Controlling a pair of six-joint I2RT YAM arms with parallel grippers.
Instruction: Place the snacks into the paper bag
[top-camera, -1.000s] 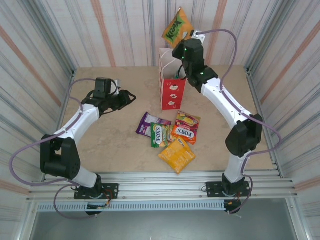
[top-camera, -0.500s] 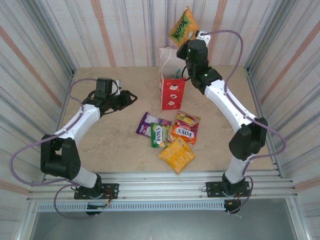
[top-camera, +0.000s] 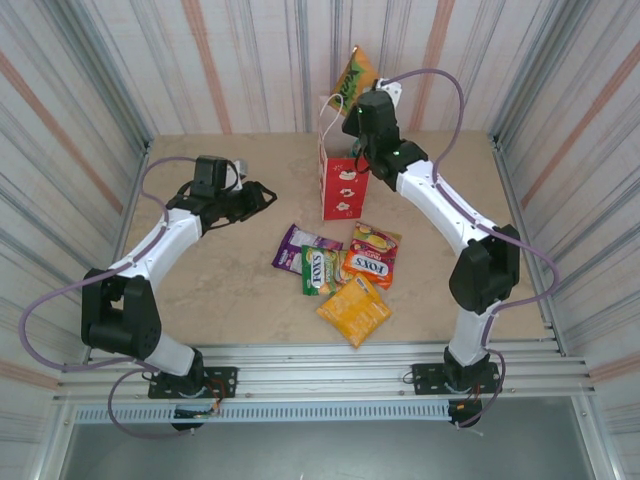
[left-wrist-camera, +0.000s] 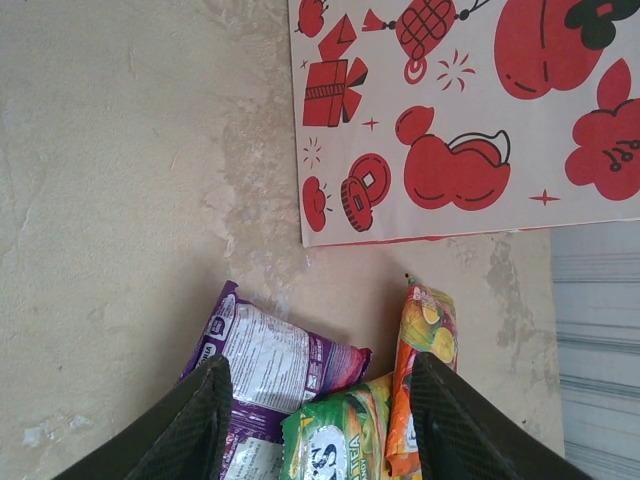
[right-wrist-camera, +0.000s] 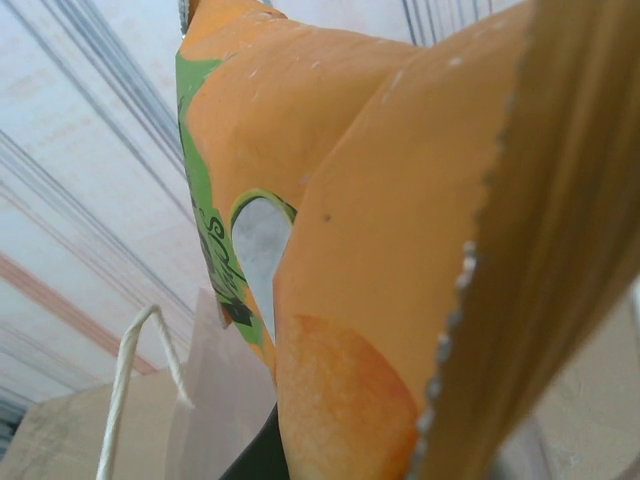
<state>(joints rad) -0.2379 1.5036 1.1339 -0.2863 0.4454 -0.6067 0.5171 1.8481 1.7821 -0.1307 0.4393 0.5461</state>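
Observation:
The orange and green packet still sticks out above the bag's rim, so next my right gripper will lower it into the bag's opening below and let it go.
The paper bag stands upright at the back middle of the table, white on top and red below. My right gripper is shut on an orange and green snack packet and holds it just above the bag's mouth. In the right wrist view that packet hangs close to the lens beside the bag's cord handle. Several snacks lie in front of the bag: purple, green-white, red-orange FOX'S and orange-yellow. My left gripper hovers open left of the bag, nothing between its fingers.
The left wrist view looks down on the bag's printed side, the purple packet and a green one. Striped walls close in the table on three sides. A metal rail runs along the near edge.
My right gripper has carried the orange packet down, closer to the bag's mouth. The left arm has barely moved.

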